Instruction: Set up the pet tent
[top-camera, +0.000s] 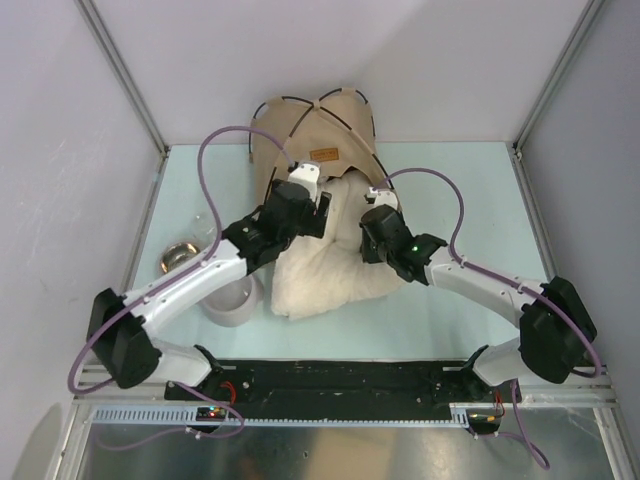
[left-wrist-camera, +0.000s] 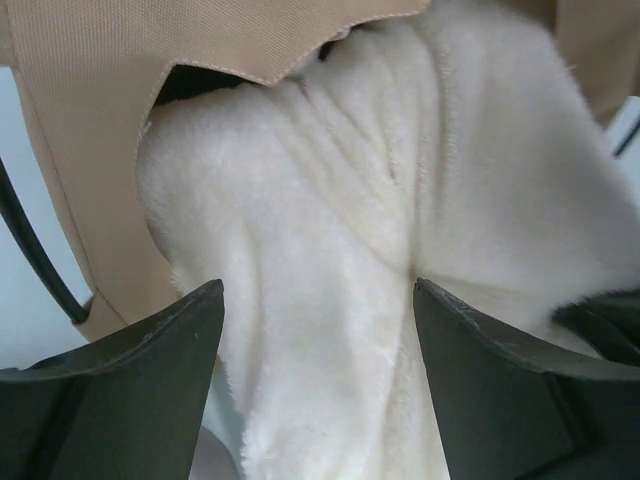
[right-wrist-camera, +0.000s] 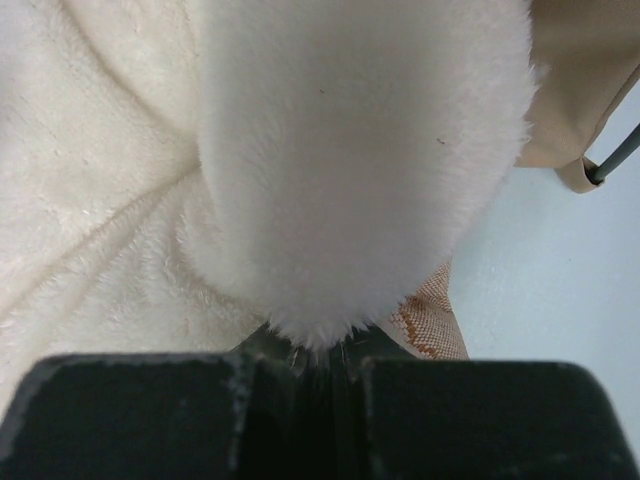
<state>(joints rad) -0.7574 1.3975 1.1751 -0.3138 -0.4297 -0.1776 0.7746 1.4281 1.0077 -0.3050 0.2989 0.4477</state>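
Note:
My right gripper pushes the pillow's edge outward toward the tent's doorway (top-camera: 347, 180), which lies outward of it, and releases next, since the pillow spills out.
The tan pet tent (top-camera: 300, 125) stands at the back of the table, its black poles arched over it and a brown label patch (top-camera: 323, 154) on the front. A cream fluffy pillow (top-camera: 320, 275) lies half inside the doorway and spills out toward me. My left gripper (left-wrist-camera: 318, 285) is open, its fingers standing either side of a pillow fold (left-wrist-camera: 330, 200) below the tent's doorway edge (left-wrist-camera: 90, 100). My right gripper (right-wrist-camera: 310, 355) is shut on the pillow's edge (right-wrist-camera: 350, 150), beside the tent's tan fabric (right-wrist-camera: 580, 70).
A grey double pet bowl (top-camera: 180, 258) sits on the left of the table, under the left arm. A thin black pole (left-wrist-camera: 30, 240) runs down the tent's left side. Both arms (top-camera: 470, 280) reach in over the pillow. White walls close in the back and sides.

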